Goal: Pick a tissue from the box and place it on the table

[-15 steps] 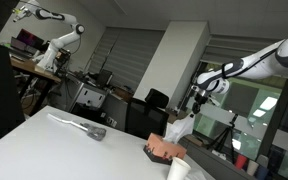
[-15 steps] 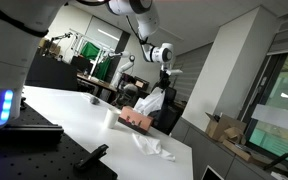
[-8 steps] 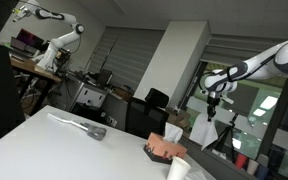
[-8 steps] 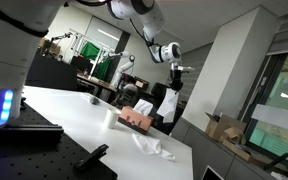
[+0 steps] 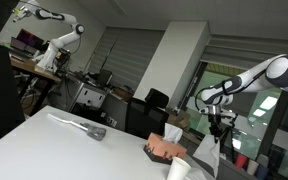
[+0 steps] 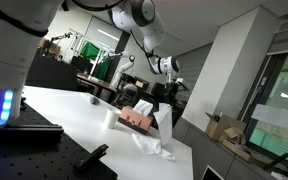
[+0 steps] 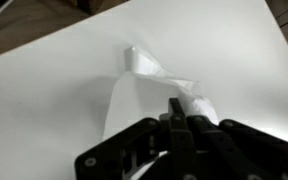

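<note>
The white tissue comes down next toward the crumpled tissue (image 6: 152, 146) on the tabletop for release there, since that lies below my gripper, under the hanging sheet.
The reddish tissue box stands on the white table in both exterior views (image 5: 161, 150) (image 6: 136, 118). My gripper (image 5: 219, 122) (image 6: 168, 97) is past the box, low over the table, and shut on a white tissue (image 5: 206, 152) (image 6: 166, 122) that hangs down from the fingers. In the wrist view the closed fingers (image 7: 179, 115) pinch the top of the tissue (image 7: 129, 110), which drapes towards the table. A crumpled white tissue (image 6: 152, 146) (image 7: 144, 63) lies on the table just below the hanging one.
A white cup (image 5: 179, 169) (image 6: 110, 117) stands near the box. A grey utensil with a long pale handle (image 5: 84, 127) lies farther along the table (image 5: 44, 145). The table edge (image 6: 189, 150) is close beside the crumpled tissue. Office chairs, desks and another robot arm stand behind.
My gripper has moved away from above the box, sideways and down towards the table, carrying the tissue clear of the box.
</note>
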